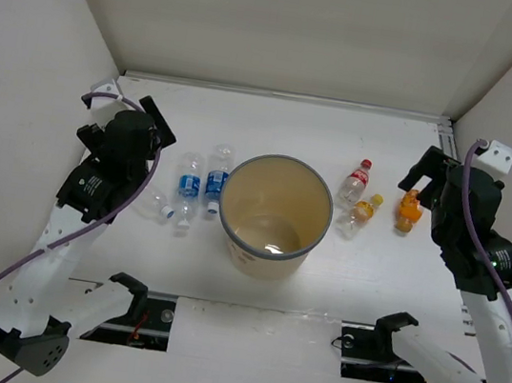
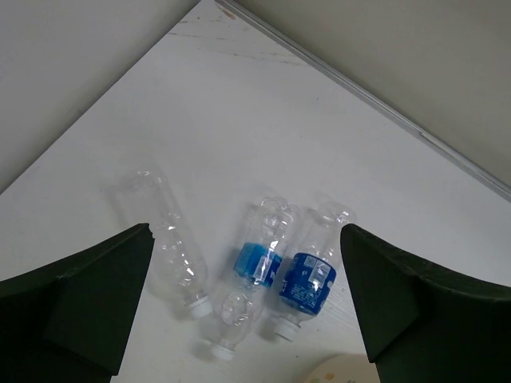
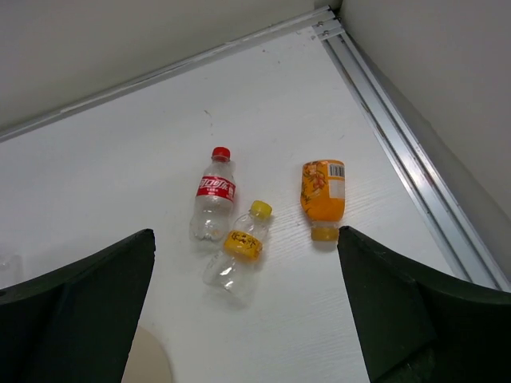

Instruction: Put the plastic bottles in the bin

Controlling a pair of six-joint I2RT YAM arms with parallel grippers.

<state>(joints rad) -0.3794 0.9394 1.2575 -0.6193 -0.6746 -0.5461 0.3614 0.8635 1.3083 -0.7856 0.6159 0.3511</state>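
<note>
The orange bottle lies apart from the bottles around it. My right gripper should move down and to the right in the wrist view, so that its fingers are on both sides of its labelled body [image 1: 409,211] [image 3: 323,189].
The tan bin [image 1: 225,216] with a grey-blue rim stands mid-table, upright and open. To its left lie two blue-labelled bottles [image 1: 188,186] [image 1: 217,181] and a plain clear one [image 1: 156,204]. In the left wrist view they are the blue-labelled pair [image 2: 259,263] [image 2: 307,271] and the clear one [image 2: 164,239]. To the bin's right lie a red-capped bottle [image 1: 356,180] [image 3: 215,195], a yellow-labelled clear one [image 1: 361,214] [image 3: 239,247] and an orange one [image 1: 409,212] [image 3: 322,191]. My left gripper [image 1: 126,107] [image 2: 246,230] and right gripper [image 1: 458,162] [image 3: 246,232] hang open and empty above their groups.
White walls enclose the table on the left, back and right. A metal rail [image 3: 399,152] runs along the right wall near the orange bottle. The bin's edge shows at the bottom of both wrist views [image 2: 335,373] [image 3: 148,359].
</note>
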